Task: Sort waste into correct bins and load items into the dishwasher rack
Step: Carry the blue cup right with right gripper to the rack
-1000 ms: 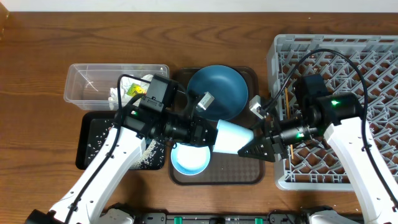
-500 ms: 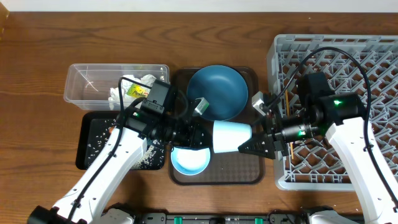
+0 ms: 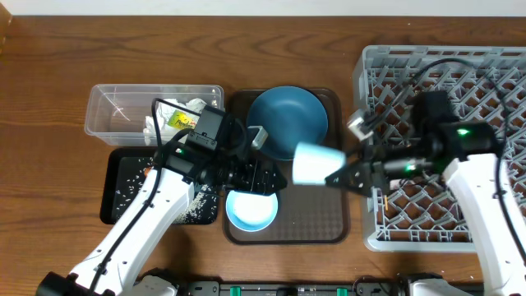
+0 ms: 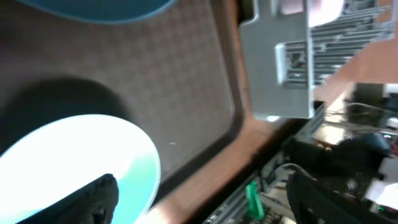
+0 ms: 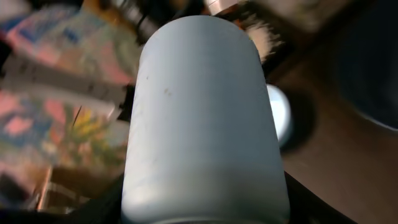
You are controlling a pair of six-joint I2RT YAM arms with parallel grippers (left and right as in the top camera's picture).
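Note:
I will next swing my right gripper outward and to its right in the overhead view to the rack's tray-side slots, tilt it down and let go of the cup [image 3: 316, 163].
My right gripper [image 3: 349, 173] is shut on the base of the light blue cup [image 3: 316, 163], which lies on its side in the air above the brown tray [image 3: 316, 226]. In the right wrist view the cup [image 5: 202, 112] fills the frame, with a dark finger on each side. My left gripper [image 3: 271, 175] is open and empty just left of the cup, above the white bowl [image 3: 251, 210]. The left wrist view shows the bowl [image 4: 81, 155] below the wide-apart jaws [image 4: 208, 202]. The blue bowl [image 3: 288, 122] lies at the tray's far end. The grey rack [image 3: 493, 74] stands at the right.
A clear tub [image 3: 123, 111] at the far left holds white paper wads [image 3: 177, 115], one with a yellow-green wrapper. In front of it, the black bin [image 3: 123, 185] has rice grains [image 3: 197, 210] scattered in it. Cables loop over the rack.
My left gripper has opened and let go of the light blue cup. The right gripper, still shut on the cup, has carried it to the right, away from the left gripper.

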